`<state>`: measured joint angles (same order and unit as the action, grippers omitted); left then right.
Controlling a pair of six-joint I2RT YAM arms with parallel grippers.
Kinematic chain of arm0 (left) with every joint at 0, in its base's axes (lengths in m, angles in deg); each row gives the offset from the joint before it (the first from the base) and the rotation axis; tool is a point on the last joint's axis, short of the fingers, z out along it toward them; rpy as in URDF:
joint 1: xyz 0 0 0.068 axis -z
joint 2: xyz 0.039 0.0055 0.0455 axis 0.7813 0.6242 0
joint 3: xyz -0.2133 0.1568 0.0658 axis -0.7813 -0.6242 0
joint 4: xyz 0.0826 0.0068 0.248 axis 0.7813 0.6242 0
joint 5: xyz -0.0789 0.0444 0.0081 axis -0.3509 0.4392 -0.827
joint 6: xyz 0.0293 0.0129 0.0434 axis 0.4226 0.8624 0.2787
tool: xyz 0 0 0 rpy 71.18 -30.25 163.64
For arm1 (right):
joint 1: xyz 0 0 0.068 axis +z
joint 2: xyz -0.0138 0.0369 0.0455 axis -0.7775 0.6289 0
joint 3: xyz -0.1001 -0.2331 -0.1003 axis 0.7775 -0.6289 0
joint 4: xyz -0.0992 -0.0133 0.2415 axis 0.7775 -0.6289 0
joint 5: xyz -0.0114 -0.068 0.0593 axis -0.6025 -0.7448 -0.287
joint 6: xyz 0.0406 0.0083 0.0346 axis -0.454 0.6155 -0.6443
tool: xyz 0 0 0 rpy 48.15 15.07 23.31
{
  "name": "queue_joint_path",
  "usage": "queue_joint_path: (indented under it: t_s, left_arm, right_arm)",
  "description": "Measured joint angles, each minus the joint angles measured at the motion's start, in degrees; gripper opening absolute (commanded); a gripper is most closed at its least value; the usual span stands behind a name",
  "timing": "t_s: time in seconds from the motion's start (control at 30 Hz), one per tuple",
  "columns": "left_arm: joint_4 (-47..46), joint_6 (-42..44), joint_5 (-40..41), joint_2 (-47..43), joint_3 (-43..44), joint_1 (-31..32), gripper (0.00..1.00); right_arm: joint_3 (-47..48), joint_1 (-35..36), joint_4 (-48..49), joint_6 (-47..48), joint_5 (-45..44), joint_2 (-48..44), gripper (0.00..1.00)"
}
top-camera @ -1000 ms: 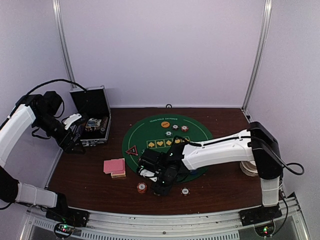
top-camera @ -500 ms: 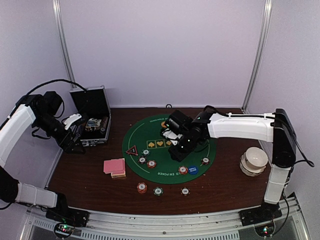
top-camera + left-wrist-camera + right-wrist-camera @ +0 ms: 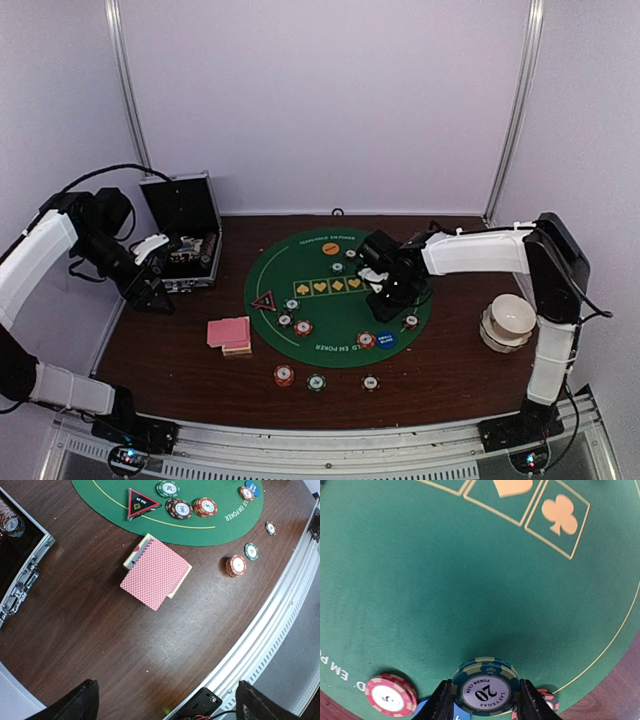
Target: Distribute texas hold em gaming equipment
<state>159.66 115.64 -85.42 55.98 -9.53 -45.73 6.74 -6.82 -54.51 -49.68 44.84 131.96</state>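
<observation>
Next, my right gripper lowers to the bare mat beyond the blue disc (image 3: pixel 386 340) and releases the striped poker chip, as it still hangs above the green.
My right gripper (image 3: pixel 388 297) hangs over the right half of the green mat (image 3: pixel 300 275), shut on a green striped "20" poker chip (image 3: pixel 485 687) held edge to edge between its fingers (image 3: pixel 440 704). Pink-backed cards (image 3: pixel 230 333) lie stacked on the wood left of the mat. Also on the mat are the black-red triangle (image 3: pixel 263 300), three chips (image 3: pixel 291 318) beside it, a red chip (image 3: pixel 366 340), a blue disc (image 3: pixel 386 340) and an orange disc (image 3: pixel 331 248). Three chips (image 3: pixel 316 382) sit in front of the mat. My left gripper (image 3: pixel 150 292) stays open above bare wood beside the case, with the cards (image 3: pixel 155 572) ahead of it.
The open silver-edged black case (image 3: pixel 185 235) stands at the back left with chips inside. A stack of white bowls (image 3: pixel 507 320) sits at the right of the table. A metal rail (image 3: pixel 280 625) runs along the table's near edge.
The right arm swung from the chips at the table's front back over the mat and then to its right half. The left gripper shifted slightly.
</observation>
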Motion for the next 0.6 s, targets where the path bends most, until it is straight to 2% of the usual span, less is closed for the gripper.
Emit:
queue_joint_path:
  t_s: [0.17,0.37,0.47,0.6]
  left_arm:
    - [-0.1,0.0,0.1,0.1,-0.8,1.4,0.98]
    - [-0.7,0.0,1.1,0.4,-2.3,4.5,0.98]
    - [-1.6,-0.2,2.1,1.0,-3.4,7.0,0.98]
    - [-2.2,-0.2,3.7,2.7,-4.6,9.8,0.98]
  right_arm:
    - [-2.1,-0.6,1.2,-0.2,0.0,0.7,0.26]
    - [-3.4,-1.2,1.7,-0.3,0.0,0.7,0.42]
    - [-3.4,-1.6,1.8,-0.5,0.0,0.7,0.55]
    - [-3.4,-1.9,1.8,-0.6,-0.2,0.7,0.63]
